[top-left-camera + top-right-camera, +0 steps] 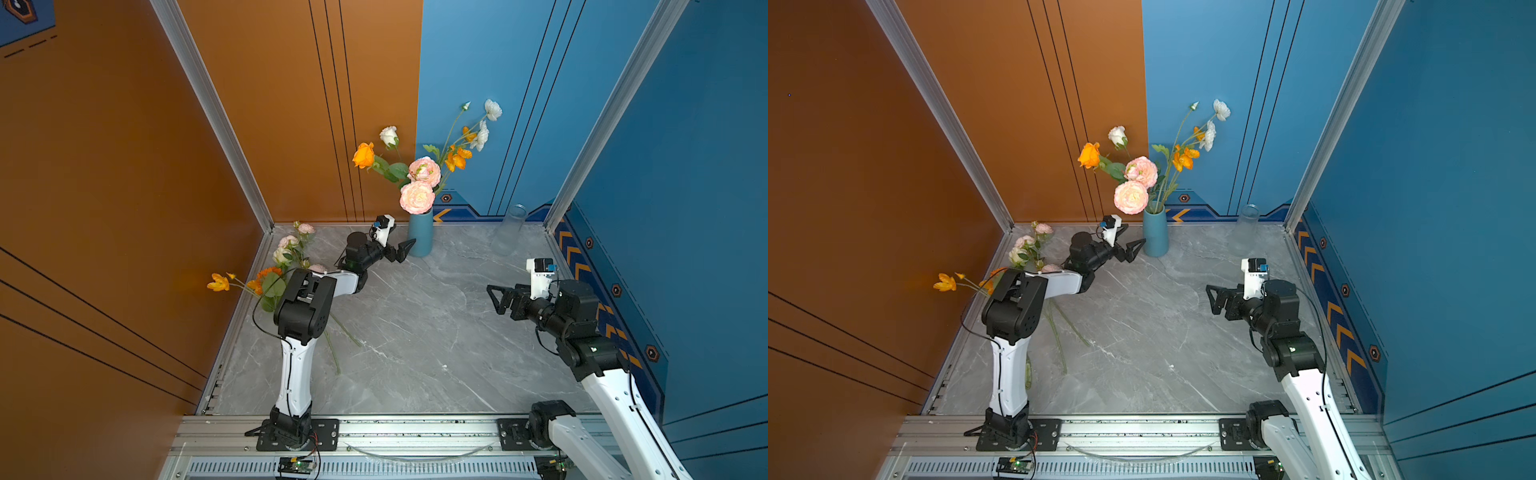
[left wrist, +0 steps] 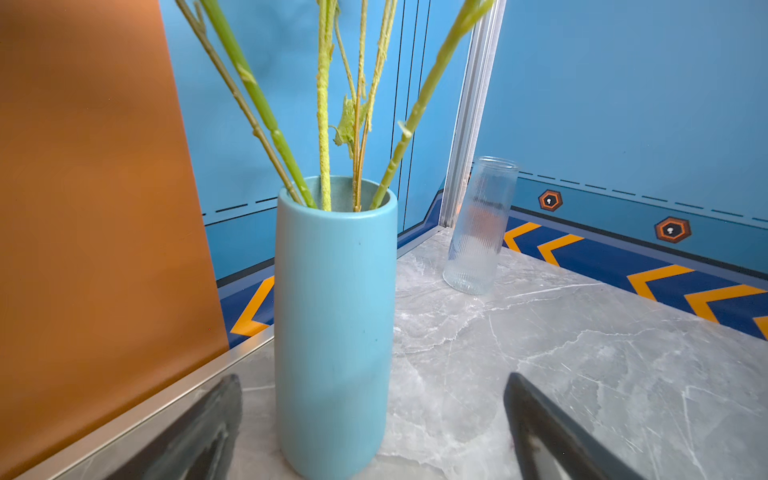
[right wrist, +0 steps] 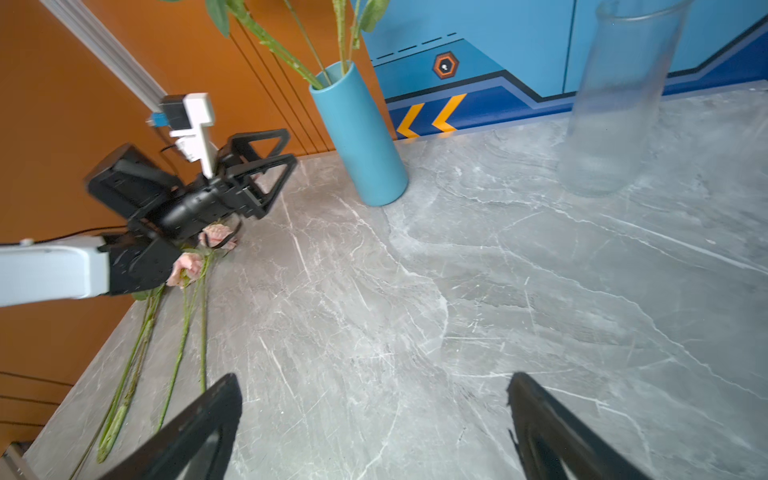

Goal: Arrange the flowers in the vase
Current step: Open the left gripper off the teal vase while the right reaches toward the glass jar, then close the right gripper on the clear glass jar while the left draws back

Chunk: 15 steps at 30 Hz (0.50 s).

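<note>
My right gripper reaches outward next until its spread fingers straddle the cylinder's ribbed side, since the glass cylinder stands upright and outward with bare table around it.
A blue vase stands by the back wall and holds several flowers with pink, orange and white blooms; their green stems rise from its mouth. More flowers lie along the left wall, partly hidden under my left arm, their stems flat on the table. My left gripper is open and empty just left of the vase, not touching it. My right gripper hangs open and empty over the right of the table.
A clear ribbed glass cylinder stands empty in the back right corner. Orange and blue walls close the grey marble table on three sides. An aluminium rail runs along the front.
</note>
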Each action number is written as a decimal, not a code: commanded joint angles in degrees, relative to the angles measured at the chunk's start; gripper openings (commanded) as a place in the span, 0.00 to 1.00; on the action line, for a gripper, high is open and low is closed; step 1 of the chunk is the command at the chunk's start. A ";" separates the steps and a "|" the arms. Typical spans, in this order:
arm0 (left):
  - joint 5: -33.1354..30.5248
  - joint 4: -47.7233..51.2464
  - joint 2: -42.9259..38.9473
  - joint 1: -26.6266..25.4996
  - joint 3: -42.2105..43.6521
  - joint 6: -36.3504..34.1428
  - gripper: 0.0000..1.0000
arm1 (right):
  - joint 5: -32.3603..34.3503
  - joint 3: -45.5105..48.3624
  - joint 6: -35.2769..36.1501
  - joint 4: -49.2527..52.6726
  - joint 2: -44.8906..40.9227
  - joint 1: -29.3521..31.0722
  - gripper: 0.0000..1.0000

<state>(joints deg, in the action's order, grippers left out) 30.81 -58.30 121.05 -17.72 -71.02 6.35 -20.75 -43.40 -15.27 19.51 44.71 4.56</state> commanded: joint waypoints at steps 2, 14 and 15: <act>-5.89 -8.49 -10.55 -0.90 13.24 2.84 0.98 | 3.13 -3.78 0.41 -1.60 4.52 -6.06 1.00; -29.75 35.55 -45.02 -30.26 25.80 2.22 0.98 | -1.26 -20.51 14.36 -18.32 36.43 -16.75 1.00; -30.22 37.02 -46.17 -31.95 25.13 2.56 0.98 | -1.94 -20.51 14.91 -21.99 38.34 -16.94 1.00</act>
<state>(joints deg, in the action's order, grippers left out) 7.31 -35.38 78.08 -46.09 -43.86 9.56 -19.73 -62.76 -5.37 6.52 78.89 -11.33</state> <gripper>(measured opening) 0.979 0.999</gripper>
